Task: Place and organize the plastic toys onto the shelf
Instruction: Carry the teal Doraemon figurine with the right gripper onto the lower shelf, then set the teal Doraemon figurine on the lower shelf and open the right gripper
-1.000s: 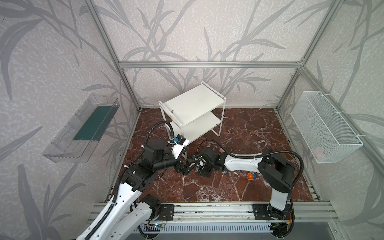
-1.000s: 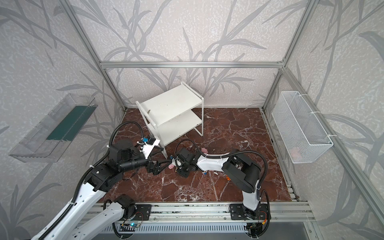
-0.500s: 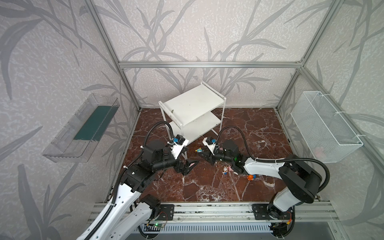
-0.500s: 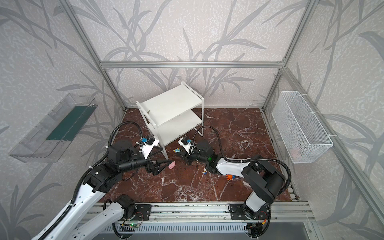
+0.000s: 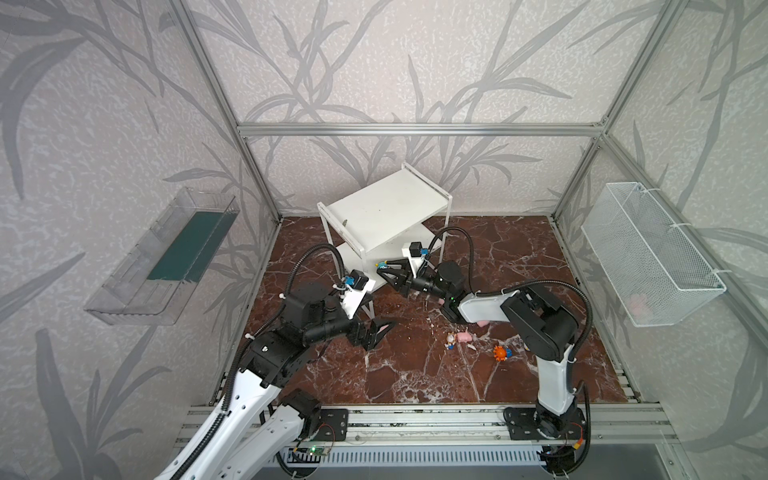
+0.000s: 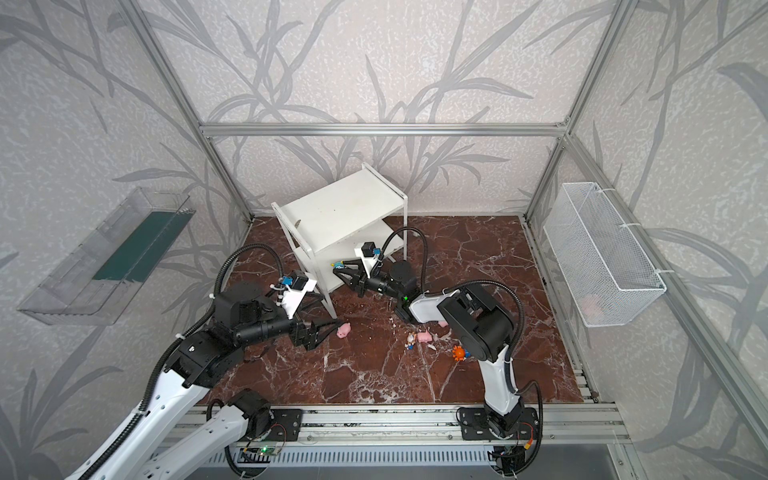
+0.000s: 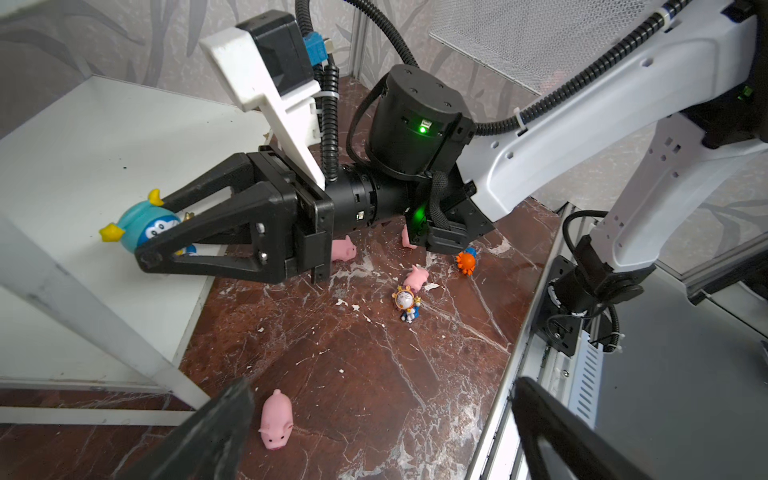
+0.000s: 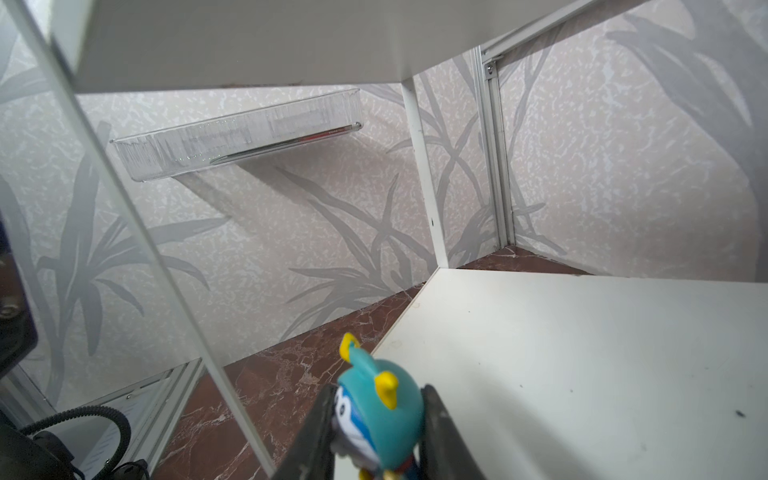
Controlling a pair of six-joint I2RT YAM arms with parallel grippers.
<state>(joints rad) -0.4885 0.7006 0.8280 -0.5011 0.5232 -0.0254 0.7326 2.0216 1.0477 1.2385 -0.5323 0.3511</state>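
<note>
The teal-blue figurine in my right gripper goes toward the near leg and down next. My right gripper then releases it on the lower board's corner by that leg, since that corner is bare.
My right gripper (image 5: 381, 268) is shut on a teal-blue figurine with yellow horns (image 8: 382, 415), (image 7: 137, 224). It holds the figurine over the front corner of the white shelf's (image 5: 382, 212) lower board (image 8: 582, 353). My left gripper (image 7: 380, 392) hangs open high above the floor, with a pink pig (image 7: 276, 419) (image 6: 343, 330) lying below, untouched. Further toys lie on the floor by the right arm: a pink pig (image 5: 464, 336), a white-and-blue figurine (image 5: 450, 341), an orange figurine (image 5: 502, 352) and two more pigs (image 7: 343, 249), (image 7: 407, 239).
The shelf's top board (image 6: 340, 212) carries only a small dark speck. A clear bin (image 5: 166, 257) hangs on the left wall. A white mesh basket (image 5: 648, 253) with something pink inside hangs on the right wall. A thin shelf leg (image 8: 166, 270) stands close beside the right gripper.
The right gripper has lifted from the floor beside the left gripper and moved back to the shelf's lower board with the figurine in it. The left arm has barely moved.
</note>
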